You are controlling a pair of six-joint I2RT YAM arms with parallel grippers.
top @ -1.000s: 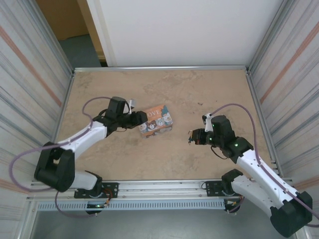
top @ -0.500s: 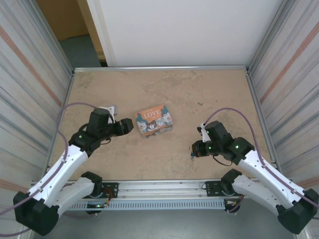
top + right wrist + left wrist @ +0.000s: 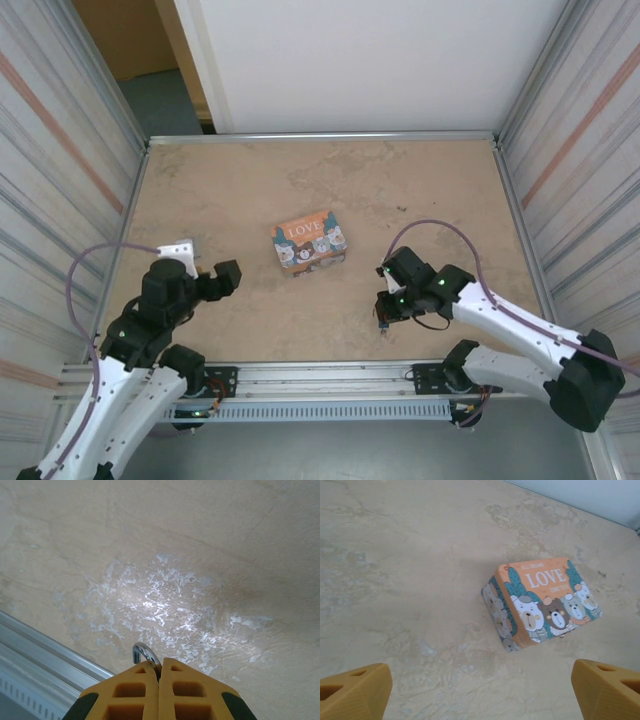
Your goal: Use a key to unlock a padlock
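The padlock still hangs above the table. My right gripper needs to go down next to the bare table (image 3: 371, 335) (image 3: 122, 645) beside the front bar below it and let go of the padlock.
My right gripper (image 3: 160, 667) is shut on the padlock (image 3: 144, 652). Its curved silvery shackle pokes out between the yellow fingertips, and its body is hidden by them. From above, a small blue bit of the padlock (image 3: 382, 322) hangs under the right gripper (image 3: 386, 306), low over the table near the front rail. The left gripper (image 3: 222, 277) stands open at the near left, well short of the tin. Its two yellow fingertips (image 3: 352, 692) sit far apart with bare table between them. The key is out of view.
The orange "LOVE" tin box (image 3: 309, 240) lies closed at the table's middle, ahead of the left gripper, where the left wrist view has the tin (image 3: 545, 602) up and to the right. The metal front rail (image 3: 40, 645) runs just beside the right gripper.
The left arm has drawn back from the tin toward the near left, and its jaws have opened wide. The right gripper has moved nearer the front rail, staying shut.
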